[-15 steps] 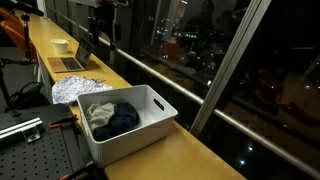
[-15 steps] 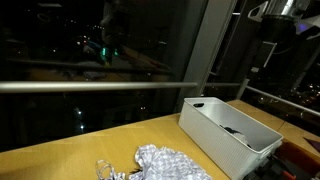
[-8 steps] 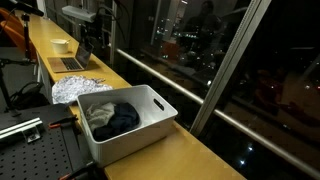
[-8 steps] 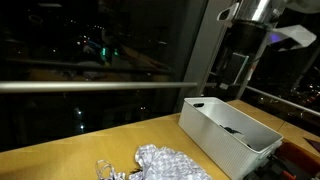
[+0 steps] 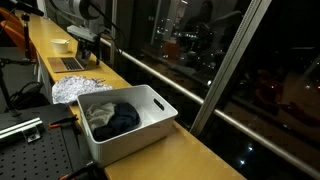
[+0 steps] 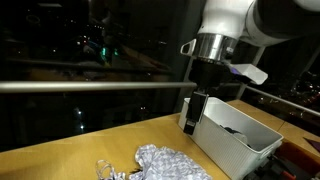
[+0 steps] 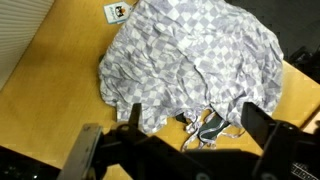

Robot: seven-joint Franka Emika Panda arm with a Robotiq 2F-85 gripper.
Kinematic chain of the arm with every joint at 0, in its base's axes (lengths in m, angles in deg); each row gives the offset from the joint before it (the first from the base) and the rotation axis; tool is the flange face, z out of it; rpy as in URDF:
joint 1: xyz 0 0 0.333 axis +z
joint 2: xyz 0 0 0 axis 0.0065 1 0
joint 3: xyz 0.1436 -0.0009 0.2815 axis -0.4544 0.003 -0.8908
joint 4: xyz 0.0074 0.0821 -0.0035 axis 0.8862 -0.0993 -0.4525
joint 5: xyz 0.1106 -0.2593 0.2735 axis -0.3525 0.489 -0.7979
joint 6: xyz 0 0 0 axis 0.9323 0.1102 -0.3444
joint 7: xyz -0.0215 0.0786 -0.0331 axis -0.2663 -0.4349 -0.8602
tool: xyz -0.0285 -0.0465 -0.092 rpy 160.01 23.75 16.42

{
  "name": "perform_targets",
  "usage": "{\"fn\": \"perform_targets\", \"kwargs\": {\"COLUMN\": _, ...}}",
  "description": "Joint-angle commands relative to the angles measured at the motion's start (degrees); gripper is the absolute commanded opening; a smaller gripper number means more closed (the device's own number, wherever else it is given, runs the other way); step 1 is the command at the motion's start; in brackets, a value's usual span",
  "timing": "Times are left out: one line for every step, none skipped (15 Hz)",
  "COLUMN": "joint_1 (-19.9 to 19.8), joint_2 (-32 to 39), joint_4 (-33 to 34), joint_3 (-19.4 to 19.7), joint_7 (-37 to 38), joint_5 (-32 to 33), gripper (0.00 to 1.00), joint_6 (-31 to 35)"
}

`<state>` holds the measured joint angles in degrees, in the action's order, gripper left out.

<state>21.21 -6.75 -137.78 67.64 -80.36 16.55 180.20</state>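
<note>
I will lower my gripper next, almost straight down, and close it on the checkered cloth [image 5: 80,88] [image 7: 191,62].
A grey-and-white checkered cloth [image 7: 190,55] lies crumpled on the wooden counter [image 7: 60,90], left of the white bin in an exterior view [image 5: 78,88] and at the bottom edge of an exterior view [image 6: 170,162]. My gripper [image 7: 195,128] hangs open above the cloth's near edge, touching nothing. Its dark fingers [image 7: 135,118] stand on either side of a small dark green piece with pale strings [image 7: 205,122]. In the first exterior view the gripper [image 5: 88,45] [image 6: 189,122] is above the counter, by the laptop.
A white bin [image 5: 130,140] [image 6: 225,145] holds dark and light clothes [image 5: 108,118]. A laptop [image 5: 72,62] and a bowl [image 5: 60,45] sit farther along the counter. A window rail [image 6: 90,86] runs behind. A small card [image 7: 117,12] lies by the cloth.
The arm has swung away from the bin side and come down over the checkered cloth. The jaws have stayed open.
</note>
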Motion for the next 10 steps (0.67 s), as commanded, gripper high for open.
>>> {"fn": "perform_targets", "kwargs": {"joint_1": 1.7, "joint_2": 3.7, "joint_4": 3.8, "joint_3": 0.4, "joint_7": 2.0, "joint_5": 1.5, "gripper": 1.0, "joint_6": -3.2}}
{"fn": "perform_targets", "kwargs": {"joint_1": 1.9, "joint_2": 4.3, "joint_4": 4.0, "joint_3": 0.4, "joint_7": 2.2, "joint_5": 1.4, "gripper": 1.0, "joint_6": -3.6}}
{"fn": "perform_targets", "kwargs": {"joint_1": 2.2, "joint_2": 5.2, "joint_4": 4.2, "joint_3": 0.4, "joint_7": 2.5, "joint_5": 1.2, "gripper": 1.0, "joint_6": -4.2}}
{"fn": "perform_targets", "kwargs": {"joint_1": 2.4, "joint_2": 5.9, "joint_4": 4.4, "joint_3": 0.4, "joint_7": 2.8, "joint_5": 1.1, "gripper": 1.0, "joint_6": -4.7}}
{"fn": "perform_targets", "kwargs": {"joint_1": 2.7, "joint_2": 6.7, "joint_4": 4.4, "joint_3": 0.3, "joint_7": 3.0, "joint_5": 0.9, "gripper": 1.0, "joint_6": -4.8}}
{"fn": "perform_targets", "kwargs": {"joint_1": 3.0, "joint_2": 7.9, "joint_4": 4.7, "joint_3": 0.3, "joint_7": 3.2, "joint_5": 0.8, "gripper": 1.0, "joint_6": -4.7}}
{"fn": "perform_targets", "kwargs": {"joint_1": 3.4, "joint_2": 9.3, "joint_4": 5.1, "joint_3": 0.3, "joint_7": 3.4, "joint_5": 0.9, "gripper": 1.0, "joint_6": -4.4}}
{"fn": "perform_targets", "kwargs": {"joint_1": 4.0, "joint_2": 10.9, "joint_4": 5.7, "joint_3": 0.5, "joint_7": 3.7, "joint_5": 1.3, "gripper": 1.0, "joint_6": -4.0}}
{"fn": "perform_targets", "kwargs": {"joint_1": 4.5, "joint_2": 12.3, "joint_4": 6.3, "joint_3": 0.7, "joint_7": 3.9, "joint_5": 1.6, "gripper": 1.0, "joint_6": -3.9}}
{"fn": "perform_targets", "kwargs": {"joint_1": 5.1, "joint_2": 13.6, "joint_4": 6.6, "joint_3": 1.0, "joint_7": 4.2, "joint_5": 2.1, "gripper": 1.0, "joint_6": -3.7}}
